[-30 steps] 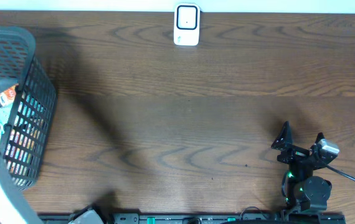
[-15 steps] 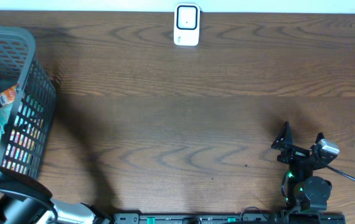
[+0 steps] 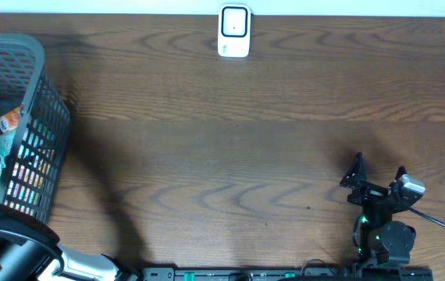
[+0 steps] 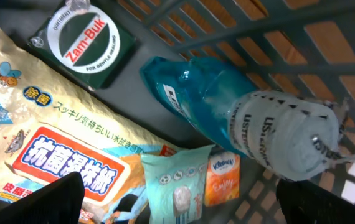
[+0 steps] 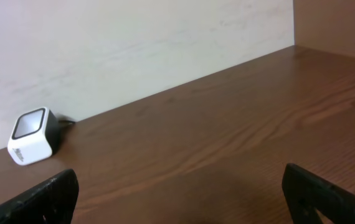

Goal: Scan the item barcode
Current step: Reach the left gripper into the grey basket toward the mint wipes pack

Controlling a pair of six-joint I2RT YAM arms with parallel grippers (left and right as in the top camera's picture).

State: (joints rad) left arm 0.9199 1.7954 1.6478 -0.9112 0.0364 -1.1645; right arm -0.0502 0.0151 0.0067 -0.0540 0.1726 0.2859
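Observation:
My left gripper reaches outward and down with open fingers onto the teal packet next, since the packet lies there with its side uncovered.
The white barcode scanner stands at the table's far edge; it also shows in the right wrist view as the scanner. In the left wrist view my left gripper hangs open over the basket's items: a blue Listerine bottle, a green Zam-Buk tin, a yellow Japanese pack, a teal packet and an orange Kleenex pack. Nothing sits between its fingers. My right gripper rests open and empty at the front right, again seen as the right gripper.
The dark mesh basket stands at the table's left edge, its wall showing behind the bottle. My left arm crosses the front-left corner beside it. A pale wall rises behind the scanner.
My left arm has swung from over the basket's left side toward the front-left corner, uncovering more of the basket. The right arm has not moved.

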